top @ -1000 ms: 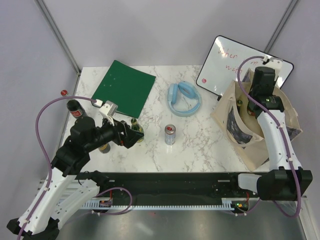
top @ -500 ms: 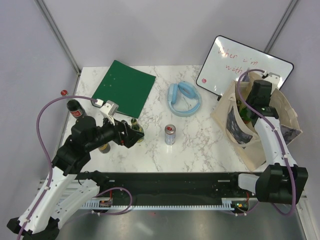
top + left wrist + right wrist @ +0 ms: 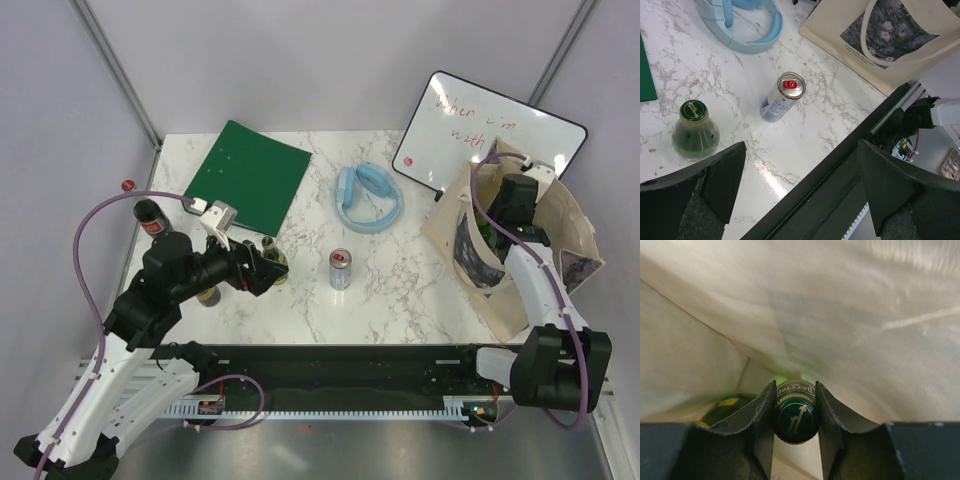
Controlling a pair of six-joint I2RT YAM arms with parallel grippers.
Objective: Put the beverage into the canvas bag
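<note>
The Perrier bottle [image 3: 796,419] will next go down onto the bag's bottom beside the other bottle, where my right gripper will release the Perrier bottle's neck. The bag's bottom lies below, with cloth sides all round.
The tan canvas bag [image 3: 515,305] stands open at the table's right. My right gripper [image 3: 795,410] reaches down inside it, shut on the neck of a green Perrier bottle [image 3: 796,419] with cloth walls all round. Another green bottle [image 3: 727,407] lies low in the bag to its left. My left gripper [image 3: 801,145] hangs open over the near left of the table, holding nothing. Just right of it stands a green bottle [image 3: 694,131], and a silver can [image 3: 782,97] stands beyond it. A dark bottle with a red label [image 3: 152,218] stands at the far left.
A green folder [image 3: 248,175] lies at the back left and a light blue headset [image 3: 368,197] in the middle back. A whiteboard with red writing [image 3: 480,125] leans behind the bag. The black rail [image 3: 840,170] runs along the near edge.
My right gripper has sunk deeper into the bag with the green bottle. The left arm has not moved.
</note>
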